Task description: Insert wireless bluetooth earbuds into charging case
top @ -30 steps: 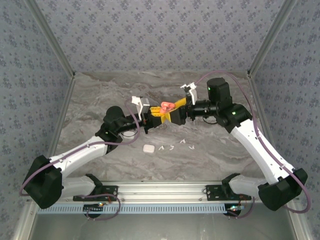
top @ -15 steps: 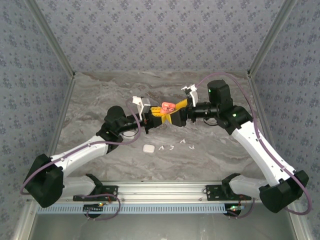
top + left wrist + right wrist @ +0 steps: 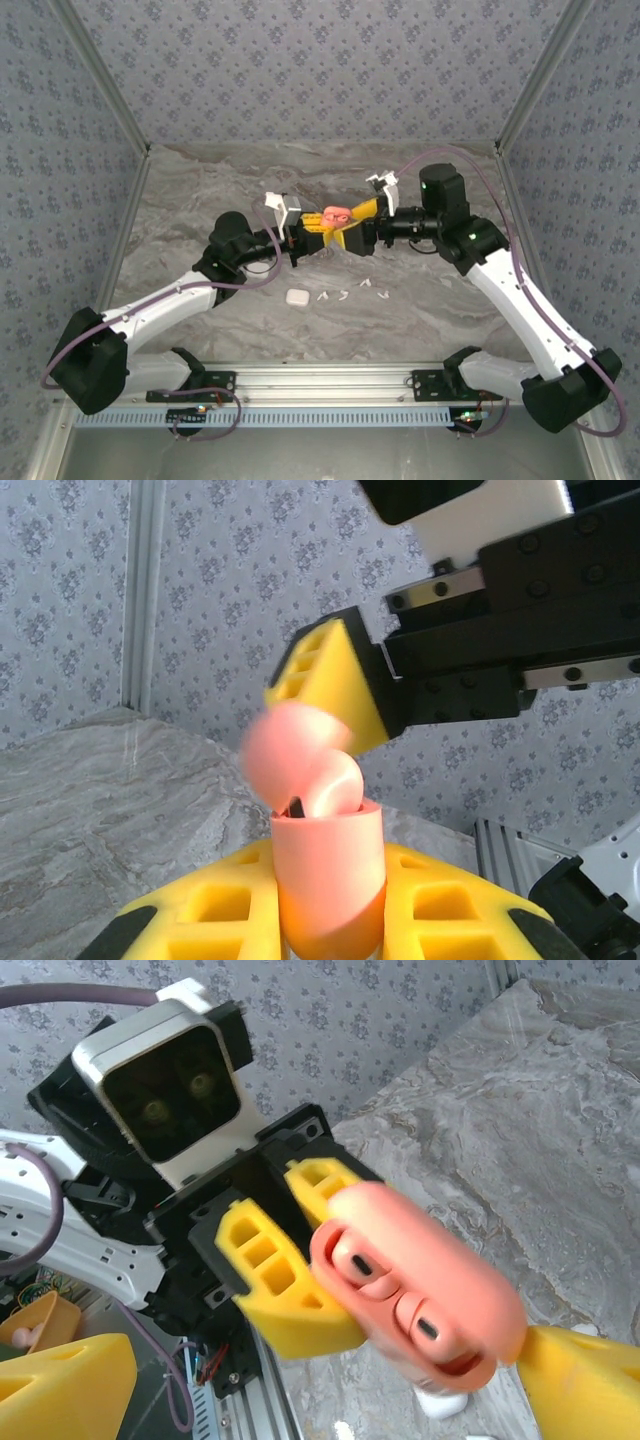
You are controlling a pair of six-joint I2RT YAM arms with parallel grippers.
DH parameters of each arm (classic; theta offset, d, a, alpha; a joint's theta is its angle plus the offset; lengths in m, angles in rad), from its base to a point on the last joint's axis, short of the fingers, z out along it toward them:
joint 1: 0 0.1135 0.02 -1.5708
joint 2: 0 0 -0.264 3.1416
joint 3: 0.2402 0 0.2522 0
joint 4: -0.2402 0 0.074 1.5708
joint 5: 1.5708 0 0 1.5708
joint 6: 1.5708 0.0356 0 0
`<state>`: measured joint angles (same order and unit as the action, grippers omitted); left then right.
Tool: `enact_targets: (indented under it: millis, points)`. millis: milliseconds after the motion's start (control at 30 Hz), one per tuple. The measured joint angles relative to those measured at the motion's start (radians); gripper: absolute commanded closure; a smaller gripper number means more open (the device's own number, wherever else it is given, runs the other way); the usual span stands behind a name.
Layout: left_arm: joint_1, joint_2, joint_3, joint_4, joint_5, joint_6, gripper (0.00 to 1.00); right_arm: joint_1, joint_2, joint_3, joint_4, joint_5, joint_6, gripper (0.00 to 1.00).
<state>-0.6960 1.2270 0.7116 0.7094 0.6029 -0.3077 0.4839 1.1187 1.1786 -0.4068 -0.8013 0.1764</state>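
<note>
The pink charging case (image 3: pixel 334 214) will go down onto the marble tabletop beyond the loose white earbuds next, as my left gripper tilts downward to release it, since both sockets hold earbuds.
My left gripper (image 3: pixel 310 234) (image 3: pixel 325 935) is shut on a pink charging case (image 3: pixel 334 214) (image 3: pixel 325 875) and holds it in the air over the middle of the table. The lid (image 3: pixel 290 750) is partly raised and blurred. Two pink earbuds (image 3: pixel 365 1260) (image 3: pixel 425 1325) sit in the case's sockets (image 3: pixel 440 1300). My right gripper (image 3: pixel 356 222) (image 3: pixel 330 1365) is open wide, and one yellow finger (image 3: pixel 335 685) touches or nearly touches the lid. Several white earbuds (image 3: pixel 343 295) lie on the table below.
A shut white case (image 3: pixel 296 297) (image 3: pixel 440 1405) lies on the marble table left of the loose earbuds (image 3: pixel 365 285). Patterned walls enclose the table on three sides. The aluminium rail (image 3: pixel 320 380) with both arm bases runs along the near edge.
The right arm's elbow and wrist have shifted slightly to the right while its gripper stays at the pink case. The left arm has barely moved.
</note>
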Motion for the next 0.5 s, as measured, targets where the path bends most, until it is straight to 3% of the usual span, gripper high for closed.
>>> enact_targets:
  millis: [300, 500]
  points:
    - [0.0, 0.005, 0.0, -0.006, -0.016, 0.0, 1.0, 0.01, -0.045, -0.026, -0.002, 0.04, -0.01, 0.0]
    - [0.0, 0.005, 0.006, -0.061, -0.051, 0.004, 1.0, 0.01, -0.054, -0.026, -0.076, 0.24, -0.038, 0.0]
